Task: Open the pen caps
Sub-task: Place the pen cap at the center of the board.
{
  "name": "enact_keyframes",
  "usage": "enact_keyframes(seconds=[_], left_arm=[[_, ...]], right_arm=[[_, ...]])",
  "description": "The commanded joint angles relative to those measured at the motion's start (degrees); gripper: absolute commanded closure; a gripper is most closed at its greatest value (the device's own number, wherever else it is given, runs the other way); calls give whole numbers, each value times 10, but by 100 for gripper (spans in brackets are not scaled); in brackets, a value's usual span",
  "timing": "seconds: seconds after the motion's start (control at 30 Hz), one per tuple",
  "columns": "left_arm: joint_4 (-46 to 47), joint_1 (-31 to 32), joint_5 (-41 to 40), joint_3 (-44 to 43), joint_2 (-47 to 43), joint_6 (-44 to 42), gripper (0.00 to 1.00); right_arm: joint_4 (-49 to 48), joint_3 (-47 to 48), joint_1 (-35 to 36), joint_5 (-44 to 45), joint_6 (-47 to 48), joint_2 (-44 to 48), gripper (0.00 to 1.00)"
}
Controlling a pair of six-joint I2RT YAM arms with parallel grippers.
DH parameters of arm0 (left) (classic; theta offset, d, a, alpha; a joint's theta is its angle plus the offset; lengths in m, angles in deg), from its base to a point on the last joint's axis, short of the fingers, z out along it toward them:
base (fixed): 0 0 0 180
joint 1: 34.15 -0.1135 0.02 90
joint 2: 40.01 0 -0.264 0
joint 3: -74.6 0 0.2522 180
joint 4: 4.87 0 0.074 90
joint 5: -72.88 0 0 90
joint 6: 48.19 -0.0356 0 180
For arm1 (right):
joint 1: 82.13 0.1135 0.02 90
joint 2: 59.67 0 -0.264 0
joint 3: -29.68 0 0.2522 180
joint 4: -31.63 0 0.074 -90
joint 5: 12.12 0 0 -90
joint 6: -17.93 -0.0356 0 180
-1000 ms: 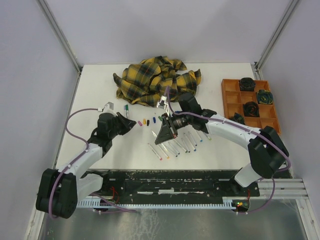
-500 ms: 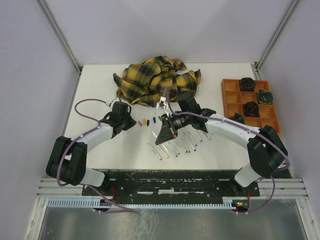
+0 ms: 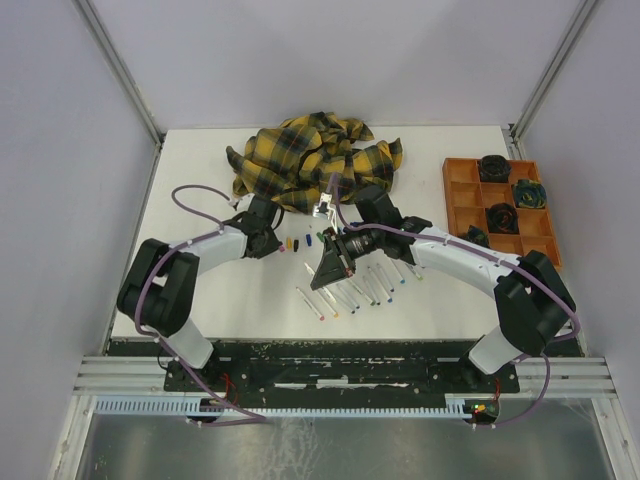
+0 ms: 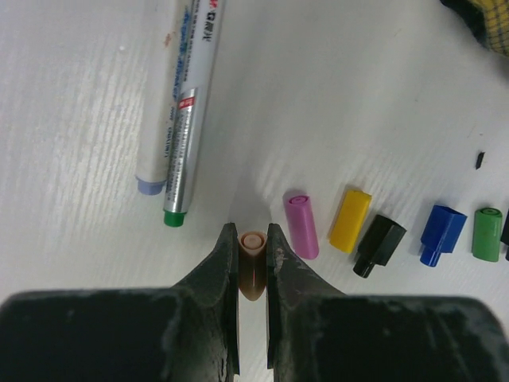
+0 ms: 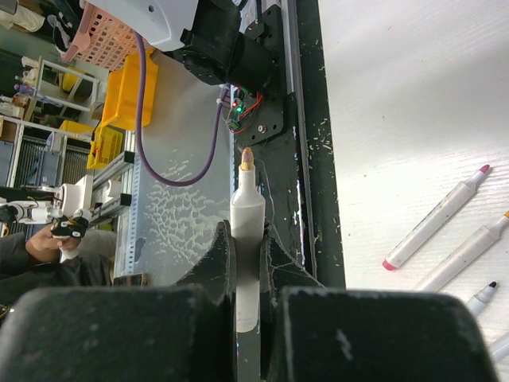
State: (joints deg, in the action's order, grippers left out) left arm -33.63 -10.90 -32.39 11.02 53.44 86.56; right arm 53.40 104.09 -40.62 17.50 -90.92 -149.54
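Observation:
The brown-tipped pen goes left in the top view and down with my right gripper next, then comes free, since bare table beside the pink-tipped pen offers room.
My left gripper [image 4: 252,235] is shut on a small brownish-orange pen cap [image 4: 252,267], held low over the table just left of a row of loose caps: pink [image 4: 302,225], yellow [image 4: 350,220], black [image 4: 379,245], blue [image 4: 442,234] and green [image 4: 487,233]. From above, the left gripper [image 3: 270,242] sits at the left end of that cap row [image 3: 295,242]. My right gripper [image 5: 246,235] is shut on a white pen [image 5: 247,203] whose bare orange tip points toward the table's left side. Seen from above, the right gripper [image 3: 325,272] hovers by several uncapped pens [image 3: 365,288].
Two thicker markers [image 4: 187,119] lie side by side just beyond the left gripper. A yellow-and-black plaid cloth [image 3: 310,160] is bunched at the back. An orange divided tray [image 3: 462,200] with dark items stands at the right. A black rail [image 3: 340,360] runs along the near edge.
The left arm has come down at the left end of the cap row. The right arm and its pen have stayed put.

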Motion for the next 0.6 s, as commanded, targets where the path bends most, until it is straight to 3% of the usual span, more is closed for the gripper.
enact_keyframes(seconds=[0.0,0.2,0.57], left_arm=[[-19,11,-22,-28,24,10,87],[-21,14,-22,-29,26,10,73],[-35,13,-10,-39,-14,16,69]], right_arm=[[-8,26,1,1,13,3,100],[-6,26,2,3,14,3,100],[17,26,12,26,35,2,100]])
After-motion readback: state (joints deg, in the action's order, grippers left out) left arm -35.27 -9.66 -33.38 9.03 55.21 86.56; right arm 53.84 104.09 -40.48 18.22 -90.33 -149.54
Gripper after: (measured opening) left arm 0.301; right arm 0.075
